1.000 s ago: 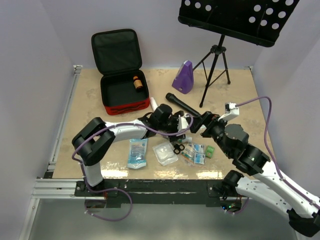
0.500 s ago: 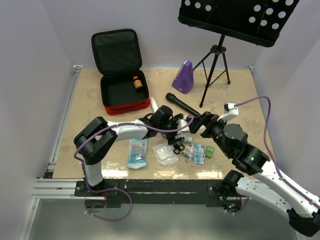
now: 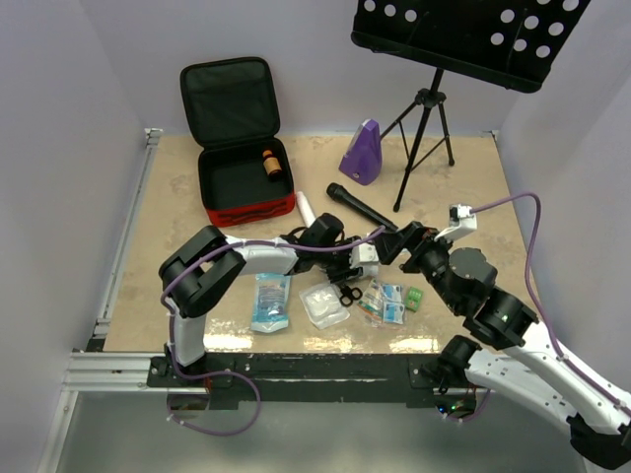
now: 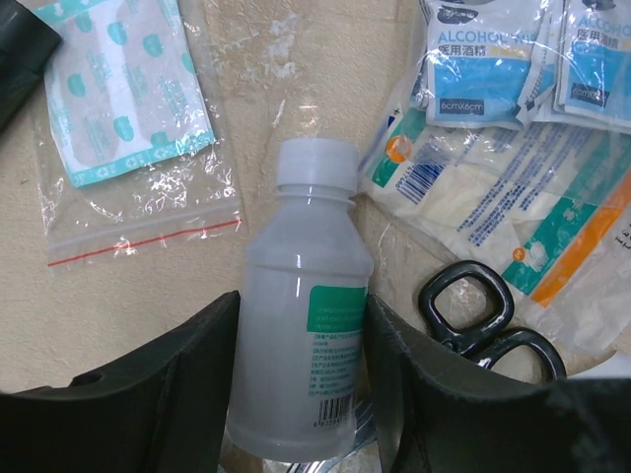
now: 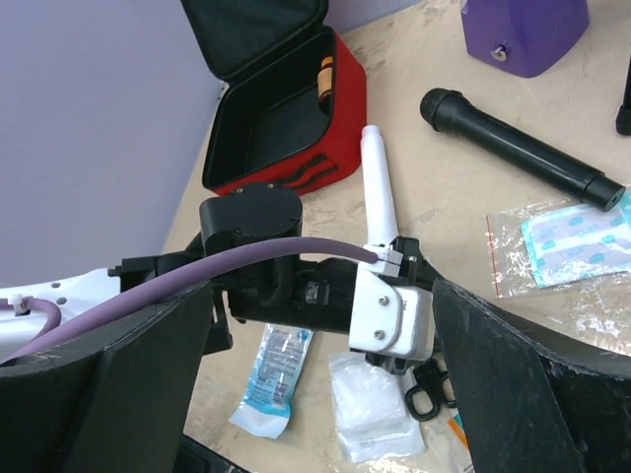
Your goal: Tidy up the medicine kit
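Note:
A free part of the kit's bottom beside the brown bottle (image 3: 271, 164) is outward of my left gripper, to its left in the top view. I will lift, cross the kit's side, lower and release.
The medicine kit (image 3: 251, 210) lies open at the far left, red outside with black lining, and a brown bottle (image 3: 271, 164) lies in it. It also shows in the right wrist view (image 5: 340, 118). My left gripper (image 3: 367, 264) is low over the pile of supplies. In the left wrist view it (image 4: 303, 305) holds a translucent white bottle (image 4: 306, 365) with a green label, just above the table with its cap pointing away. My right gripper (image 3: 399, 244) hovers open and empty just right of the left wrist, looking down on it (image 5: 323, 291).
Black scissors (image 4: 473, 315), wipe packets (image 4: 483, 59) and a bag of plasters (image 4: 128, 99) lie around the bottle. A gauze bag (image 3: 325, 303) and blue packet (image 3: 270, 301) lie near the front. A white tube (image 3: 306, 209), microphone (image 3: 360, 207), purple metronome (image 3: 363, 153) and music stand (image 3: 424, 128) stand behind.
My left gripper has moved right and toward the near edge, down onto the supplies pile and around the white bottle. The right gripper has shifted slightly.

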Robot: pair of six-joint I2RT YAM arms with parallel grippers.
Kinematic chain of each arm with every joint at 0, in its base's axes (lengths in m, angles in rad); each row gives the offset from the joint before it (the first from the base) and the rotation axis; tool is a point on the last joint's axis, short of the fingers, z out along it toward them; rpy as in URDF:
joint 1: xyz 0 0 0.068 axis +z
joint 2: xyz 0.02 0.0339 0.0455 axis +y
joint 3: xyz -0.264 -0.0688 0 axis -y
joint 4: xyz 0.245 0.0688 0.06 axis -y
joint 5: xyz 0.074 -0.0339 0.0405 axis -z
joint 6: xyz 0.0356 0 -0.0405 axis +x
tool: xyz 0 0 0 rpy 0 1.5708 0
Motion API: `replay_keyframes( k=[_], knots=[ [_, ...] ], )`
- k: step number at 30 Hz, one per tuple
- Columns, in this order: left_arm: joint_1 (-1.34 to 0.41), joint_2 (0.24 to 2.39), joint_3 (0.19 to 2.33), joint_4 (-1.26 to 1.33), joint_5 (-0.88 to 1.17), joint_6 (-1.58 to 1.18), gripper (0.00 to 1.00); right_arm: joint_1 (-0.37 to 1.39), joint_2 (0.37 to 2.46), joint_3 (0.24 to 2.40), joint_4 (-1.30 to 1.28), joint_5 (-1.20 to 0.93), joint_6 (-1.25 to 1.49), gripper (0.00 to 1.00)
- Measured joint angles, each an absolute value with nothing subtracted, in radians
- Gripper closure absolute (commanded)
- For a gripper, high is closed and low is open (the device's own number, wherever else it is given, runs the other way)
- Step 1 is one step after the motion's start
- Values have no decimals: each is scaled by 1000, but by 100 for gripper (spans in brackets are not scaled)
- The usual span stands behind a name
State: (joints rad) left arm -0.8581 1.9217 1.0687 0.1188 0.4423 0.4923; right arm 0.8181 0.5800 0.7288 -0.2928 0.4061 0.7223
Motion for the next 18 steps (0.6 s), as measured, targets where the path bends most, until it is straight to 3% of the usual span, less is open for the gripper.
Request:
replay_keyframes(
  k=[7, 18],
  knots=[
    [-858, 1917, 1069, 117, 442, 482, 72, 818, 580, 729, -293, 406, 723, 2],
    [-857, 1718, 1049, 88, 441, 452, 81, 818, 576, 729, -291, 409, 726, 2]
  ],
)
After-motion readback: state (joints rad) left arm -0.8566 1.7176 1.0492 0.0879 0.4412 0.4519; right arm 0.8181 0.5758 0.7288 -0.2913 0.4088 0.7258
